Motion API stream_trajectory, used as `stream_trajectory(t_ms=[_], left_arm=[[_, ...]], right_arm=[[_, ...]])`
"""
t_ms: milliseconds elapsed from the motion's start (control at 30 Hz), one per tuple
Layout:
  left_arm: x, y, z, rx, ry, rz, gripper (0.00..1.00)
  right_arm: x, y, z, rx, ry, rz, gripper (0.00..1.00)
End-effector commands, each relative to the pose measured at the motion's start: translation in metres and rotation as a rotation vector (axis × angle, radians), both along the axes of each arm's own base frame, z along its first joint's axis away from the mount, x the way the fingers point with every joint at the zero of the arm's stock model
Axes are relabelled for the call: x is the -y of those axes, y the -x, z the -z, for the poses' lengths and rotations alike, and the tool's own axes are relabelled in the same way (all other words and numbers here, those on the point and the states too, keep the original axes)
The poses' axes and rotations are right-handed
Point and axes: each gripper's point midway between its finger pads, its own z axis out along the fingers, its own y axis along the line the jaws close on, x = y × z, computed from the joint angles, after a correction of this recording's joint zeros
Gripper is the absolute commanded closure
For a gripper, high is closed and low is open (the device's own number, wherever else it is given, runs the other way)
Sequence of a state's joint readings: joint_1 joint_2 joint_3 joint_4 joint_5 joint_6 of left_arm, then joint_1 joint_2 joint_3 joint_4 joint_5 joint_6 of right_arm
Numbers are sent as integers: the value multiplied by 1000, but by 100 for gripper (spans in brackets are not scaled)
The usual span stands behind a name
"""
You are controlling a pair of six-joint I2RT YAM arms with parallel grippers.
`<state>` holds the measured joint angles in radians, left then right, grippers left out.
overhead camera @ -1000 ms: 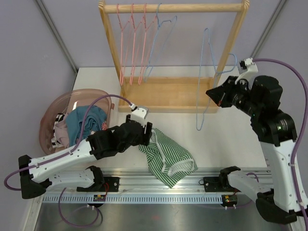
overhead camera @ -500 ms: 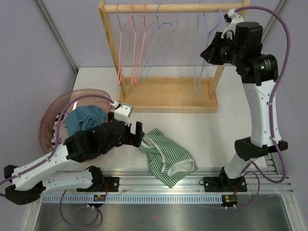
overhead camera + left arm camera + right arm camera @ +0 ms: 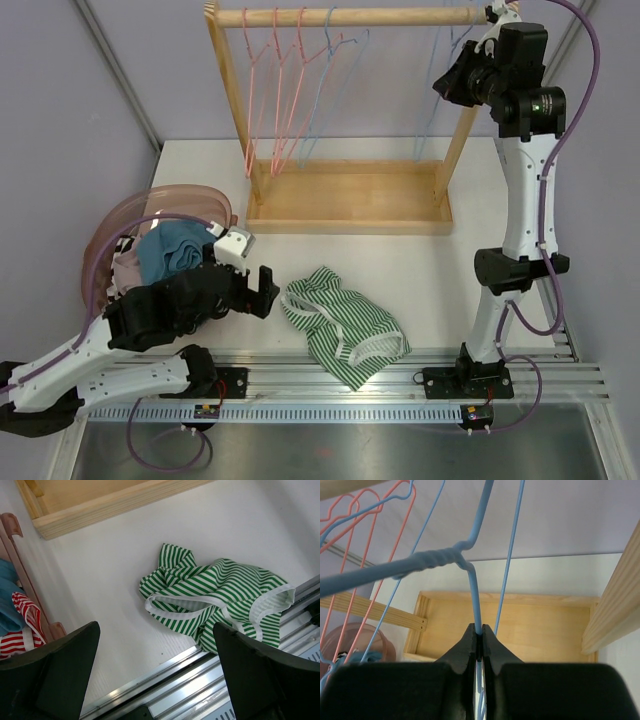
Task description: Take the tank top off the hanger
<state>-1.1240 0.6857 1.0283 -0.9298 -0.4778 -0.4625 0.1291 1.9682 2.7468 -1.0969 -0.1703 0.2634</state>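
Note:
The tank top is off the blue hanger. My right gripper will next move gently a little down and along the bar toward the pink hangers and let go of the blue hanger's wire point(image 3: 437, 91) point(image 3: 478, 633).
The green-and-white striped tank top point(image 3: 345, 325) lies crumpled on the white table near the front rail, off any hanger; it also shows in the left wrist view point(image 3: 215, 595). My left gripper point(image 3: 268, 290) is open and empty, just left of the tank top and apart from it, its jaws wide in the left wrist view point(image 3: 155, 630). My right gripper point(image 3: 447, 85) is raised beside the right end of the rack's rail and is shut on a bare blue wire hanger point(image 3: 428, 120). The right wrist view shows the jaws point(image 3: 478, 632) pinching the hanger's wire point(image 3: 474, 592) below its twisted neck.
A wooden rack point(image 3: 350, 17) with a tray base point(image 3: 350, 195) stands at the back, holding several pink hangers point(image 3: 275, 90) and blue hangers point(image 3: 325, 90). A pink basket point(image 3: 120, 225) of clothes sits at the left. A metal rail point(image 3: 400, 375) runs along the front edge.
My right gripper has carried the blue hanger, already held high, back to the rail. My left gripper has drawn back to the left, away from the tank top.

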Motion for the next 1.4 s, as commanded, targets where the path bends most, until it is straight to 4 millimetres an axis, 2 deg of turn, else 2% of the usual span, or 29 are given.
stream_trajectory(t_ms=[0,167,300,567,600,633,700,733,767,833,867,967,1000,1067,1133,1267,1300,1333,1367], left_arm=[[-3,-1,9,15,-33,11,1],[1,-1,19,6,-45,20,1],[1,-2,23,10,-53,23,1],[11,-1,26,-1,-38,51,1],[12,-1,26,-4,-37,51,1],[13,0,26,-8,-32,54,1],[14,0,26,-11,-25,56,1],[15,1,26,-15,-22,60,1],[16,1,25,-16,-14,62,1],[19,2,24,-20,1,68,1],[20,3,23,-22,8,71,1],[31,2,21,-24,42,82,1],[35,1,27,-36,32,83,1],[46,1,29,-40,45,93,1],[57,1,40,-61,34,107,1],[88,3,51,-65,43,157,1],[94,3,54,-68,34,166,1],[101,4,63,-85,12,182,1],[111,6,64,-82,17,207,1]], right_arm=[[-5,-12,-24,96,-51,-28,100],[-3,-32,-2,52,-53,-25,100],[-3,-34,9,20,-50,-26,100],[3,-17,7,11,-12,-20,100],[4,-12,2,19,-10,-21,100],[5,-12,7,5,-5,-19,100],[5,-6,1,21,-1,-21,100],[6,-6,3,14,1,-21,97],[6,-4,2,18,4,-19,81],[6,1,-2,24,4,-23,70],[6,3,-4,29,2,-28,60],[5,15,-12,43,3,-45,53],[5,24,-17,48,4,-51,40],[4,34,-22,61,6,-62,30],[6,51,-29,76,9,-64,1],[13,85,-37,109,14,-49,1],[15,99,-33,104,17,-46,0],[16,107,-31,105,26,-43,1],[18,114,-28,101,30,-38,1]])
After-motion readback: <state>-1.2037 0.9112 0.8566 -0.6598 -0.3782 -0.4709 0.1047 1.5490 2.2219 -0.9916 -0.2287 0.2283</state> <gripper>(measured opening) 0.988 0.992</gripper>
